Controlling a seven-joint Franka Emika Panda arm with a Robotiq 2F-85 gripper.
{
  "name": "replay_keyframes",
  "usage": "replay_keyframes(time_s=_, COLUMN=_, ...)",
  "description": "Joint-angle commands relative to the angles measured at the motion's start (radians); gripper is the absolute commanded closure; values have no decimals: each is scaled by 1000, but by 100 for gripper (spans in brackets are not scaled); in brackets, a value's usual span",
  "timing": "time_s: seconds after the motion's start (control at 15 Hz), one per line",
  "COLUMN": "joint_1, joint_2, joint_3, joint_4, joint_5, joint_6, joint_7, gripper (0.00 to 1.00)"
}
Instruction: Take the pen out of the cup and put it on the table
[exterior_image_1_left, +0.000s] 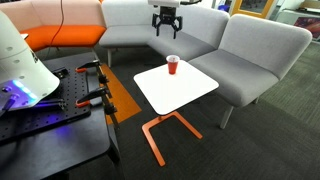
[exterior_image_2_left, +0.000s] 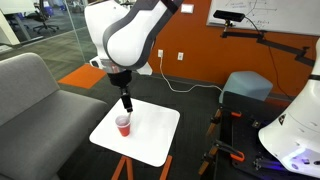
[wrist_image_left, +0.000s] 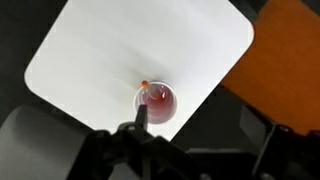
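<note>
I need to lower my gripper and move it left in the wrist view to the pen's orange end and close around it, because that end sticks out over the rim of the cup.
The small red cup stands near the far edge of the white square table; both also show in another exterior view, the cup and the table. In the wrist view the cup holds a pen with an orange tip that leans on the rim. My gripper hangs open and empty a little above the cup. One dark finger reaches toward the cup's rim in the wrist view.
A grey corner sofa wraps behind the table, with an orange seat beside it. The black workbench with orange-handled clamps stands close to the table. The table's orange leg and base stand on the carpet.
</note>
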Motion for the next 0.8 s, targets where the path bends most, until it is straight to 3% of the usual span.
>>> replay_keyframes(time_s=0.0, joint_1=12, joint_2=6, joint_3=-4, joint_4=-26, joint_5=-114, joint_6=69, joint_7=49, gripper=0)
replay_keyframes(time_s=0.27, joint_1=33, joint_2=99, joint_3=8, joint_4=-5, joint_5=-231, joint_6=163, joint_7=68, gripper=0)
replay_keyframes(time_s=0.6, joint_1=51, joint_2=191, joint_3=-7, joint_4=50, joint_5=-272, joint_6=230, joint_7=89, gripper=37)
replay_keyframes(time_s=0.73, joint_1=44, joint_2=203, joint_3=-11, joint_4=75, joint_5=-273, joint_6=228, joint_7=83, gripper=40)
